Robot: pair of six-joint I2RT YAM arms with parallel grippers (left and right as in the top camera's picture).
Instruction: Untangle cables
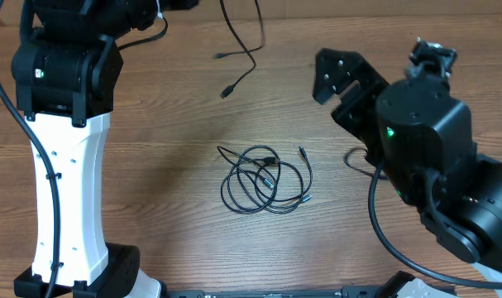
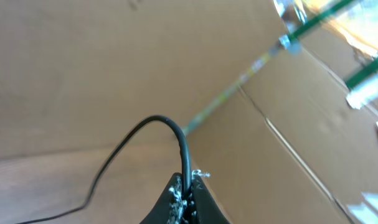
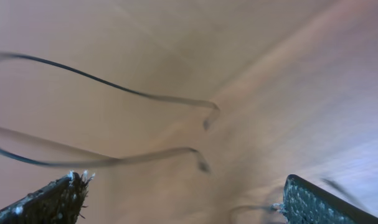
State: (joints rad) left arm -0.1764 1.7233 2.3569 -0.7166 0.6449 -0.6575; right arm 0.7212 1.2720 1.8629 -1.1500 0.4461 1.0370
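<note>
The cable in my left gripper goes left in the overhead view and down over the table's far corner next, for release there, clear of the coiled tangle.
A loose tangle of thin black cables (image 1: 263, 179) lies coiled on the wooden table (image 1: 168, 165) at the centre. Another black cable (image 1: 249, 50) hangs down from the top edge, with two plug ends dangling above the wood. My left gripper (image 2: 187, 182) is shut on this cable (image 2: 157, 121), which arcs up and away to the left in the left wrist view. My right gripper (image 3: 182, 196) is open with nothing between its fingers. Two blurred cable ends (image 3: 204, 118) show ahead of it. From overhead, the right gripper (image 1: 325, 83) sits to the right of the hanging cable.
The white and black left arm (image 1: 64, 165) fills the left side of the table. The bulky black right arm (image 1: 424, 157) covers the right side, with its thicker wiring (image 1: 375, 207) looping beside it.
</note>
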